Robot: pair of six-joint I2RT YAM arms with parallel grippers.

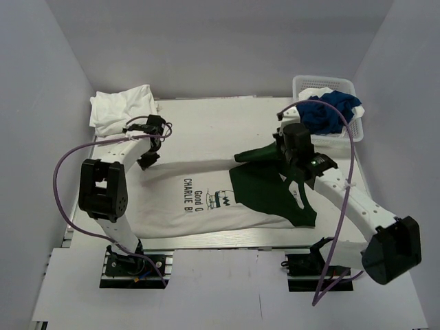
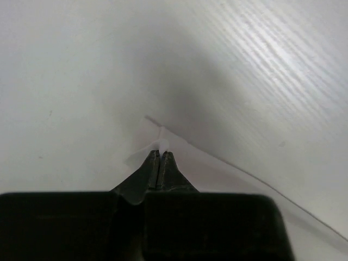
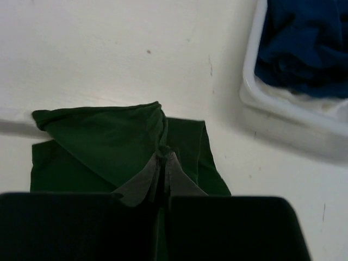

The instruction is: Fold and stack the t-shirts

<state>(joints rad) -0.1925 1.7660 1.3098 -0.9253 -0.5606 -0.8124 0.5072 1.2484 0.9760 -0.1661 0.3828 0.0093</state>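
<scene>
My right gripper moves the bunched fold it holds back and down over the green t-shirt's near part next.
A white and dark green t-shirt with black cartoon figure and lettering [image 1: 180, 210] lies spread across the table. My left gripper [image 1: 147, 161] is shut on its far left edge; in the left wrist view the fingertips [image 2: 160, 154] pinch a small tuft of white cloth [image 2: 228, 182]. The printed shirt's right part is dark green. My right gripper [image 1: 283, 156] is shut on a bunched fold of the printed shirt's green part [image 3: 109, 138], lifted slightly; it shows in the right wrist view [image 3: 163, 155]. A royal blue t-shirt [image 1: 328, 113] lies in the basket.
A pile of plain white t-shirts [image 1: 120, 110] sits at the back left corner. A white mesh basket [image 1: 342, 86] stands at the back right, close to my right gripper; its rim [image 3: 283, 111] shows in the right wrist view with the blue t-shirt [image 3: 304, 43] inside.
</scene>
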